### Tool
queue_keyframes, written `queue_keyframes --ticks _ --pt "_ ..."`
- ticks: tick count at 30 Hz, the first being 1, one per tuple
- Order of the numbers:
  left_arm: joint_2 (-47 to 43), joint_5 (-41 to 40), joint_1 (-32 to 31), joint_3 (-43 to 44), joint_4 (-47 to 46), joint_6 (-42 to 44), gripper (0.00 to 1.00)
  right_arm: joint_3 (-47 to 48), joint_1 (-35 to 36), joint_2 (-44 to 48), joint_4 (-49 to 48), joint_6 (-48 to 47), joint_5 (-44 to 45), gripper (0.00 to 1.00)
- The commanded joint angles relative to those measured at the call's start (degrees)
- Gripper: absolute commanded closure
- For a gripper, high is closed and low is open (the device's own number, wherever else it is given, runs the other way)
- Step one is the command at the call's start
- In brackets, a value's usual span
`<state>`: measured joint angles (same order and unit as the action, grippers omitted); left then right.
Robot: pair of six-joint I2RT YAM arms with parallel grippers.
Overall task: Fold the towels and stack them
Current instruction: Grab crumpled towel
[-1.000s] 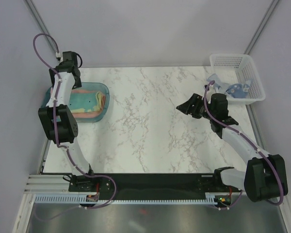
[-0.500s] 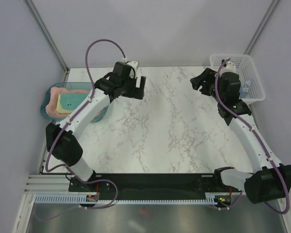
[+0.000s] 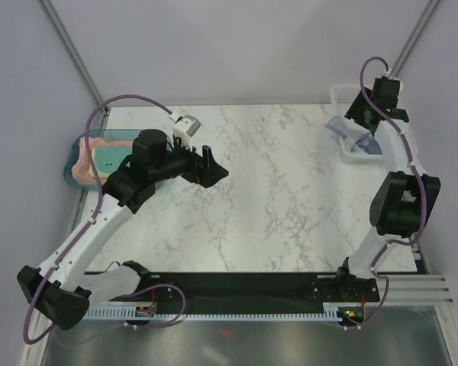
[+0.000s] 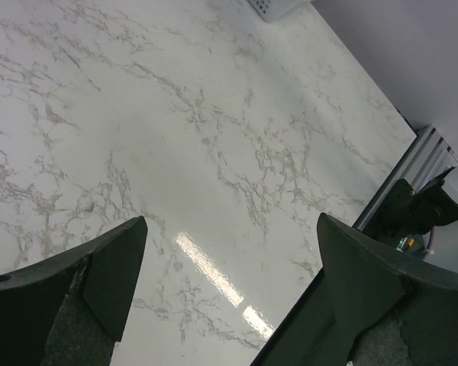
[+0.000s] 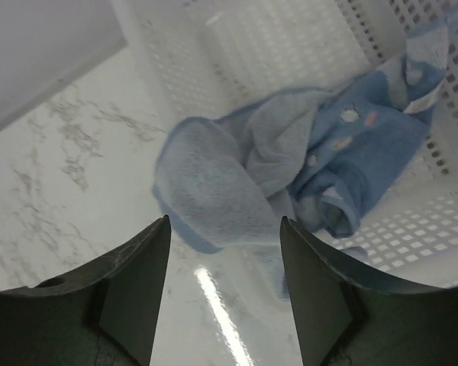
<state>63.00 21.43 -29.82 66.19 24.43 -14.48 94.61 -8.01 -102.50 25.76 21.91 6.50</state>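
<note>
My right gripper moves down and back onto the light blue towel's near fold [image 3: 341,130] [image 5: 230,219] next.
The light blue towel [image 5: 290,164] lies crumpled, spilling from the white mesh basket [image 5: 290,46] onto the marble; it also shows in the top view [image 3: 345,131]. My right gripper [image 5: 225,229] is open and empty just above the towel's near edge, not touching it; in the top view it [image 3: 359,116] hangs over the basket. The salmon-pink towel [image 3: 82,164] and the teal-green towel with a yellow edge [image 3: 111,156] lie folded in the teal tray [image 3: 70,152]. My left gripper [image 3: 212,169] is open and empty over bare marble [image 4: 214,137], right of the tray.
The basket [image 3: 337,93] stands at the far right corner, close to the wall. The tray sits at the table's left edge. The right arm's base [image 4: 420,213] and the table's near edge show in the left wrist view.
My left arm has swung from over the tray out to the table's left middle. My right arm has moved from the table's right middle up to the basket, over the blue towel.
</note>
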Motion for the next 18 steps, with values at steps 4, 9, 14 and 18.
queue_keyframes --ticks 4,9,14,18 --pt "0.01 3.62 0.12 -2.03 -1.40 0.86 0.00 -6.18 -8.24 0.45 2.90 -8.72 -11.15 0.37" --pt "2.03 5.55 0.12 -2.91 -1.84 -0.19 0.00 -8.04 -11.23 -1.82 -0.89 -10.57 -20.18 0.38" --pt "3.88 5.90 0.12 -4.05 -2.19 -0.72 0.00 -8.73 -11.85 -4.81 -2.98 -9.79 -28.29 0.39" --pt "3.97 5.99 0.12 -4.67 -2.63 -0.38 0.00 -10.49 -11.85 -5.78 -4.93 -9.87 -28.04 0.39"
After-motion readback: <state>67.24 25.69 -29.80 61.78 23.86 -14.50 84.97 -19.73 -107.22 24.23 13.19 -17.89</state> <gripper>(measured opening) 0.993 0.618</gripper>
